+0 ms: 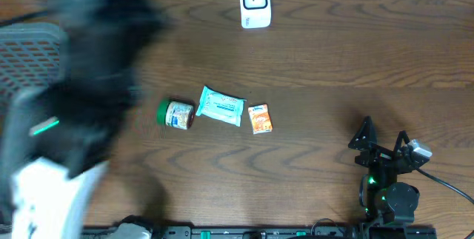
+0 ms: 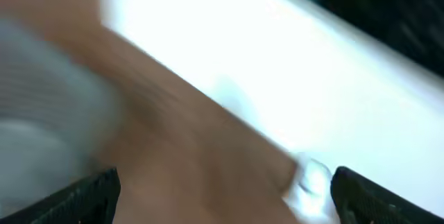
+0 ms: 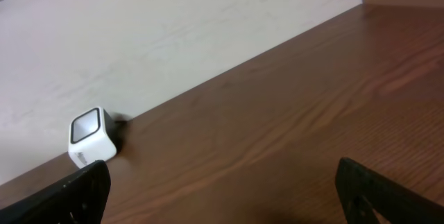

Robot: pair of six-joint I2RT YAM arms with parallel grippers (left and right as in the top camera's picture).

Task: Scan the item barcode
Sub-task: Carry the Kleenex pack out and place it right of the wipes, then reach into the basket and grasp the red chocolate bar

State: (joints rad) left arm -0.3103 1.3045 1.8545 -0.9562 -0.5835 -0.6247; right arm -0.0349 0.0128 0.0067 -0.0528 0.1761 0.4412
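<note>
I will move my left gripper over the grey mesh basket (image 1: 29, 63) (image 2: 52, 96) next and come down inside to close, because the basket is to the left of my left gripper in the overhead view.
Three items lie in a row mid-table: a small jar with a green lid (image 1: 176, 114), a blue-and-white packet (image 1: 222, 106) and a small orange packet (image 1: 260, 118). No barcode can be made out on any of them. The white scanner (image 1: 255, 3) stands at the far edge, and the right wrist view shows the scanner (image 3: 90, 137) against the wall. My left arm (image 1: 89, 83) is a dark motion blur over the table's left side. My left gripper (image 2: 225, 200) is open with nothing between its fingers. My right gripper (image 1: 381, 141) rests open and empty near the front right.
A grey mesh basket (image 1: 29, 54) sits at the left edge, partly behind the blurred left arm. A pale wall (image 3: 173, 37) runs along the table's far edge. A cable (image 1: 448, 183) trails right from the right arm's wrist.
</note>
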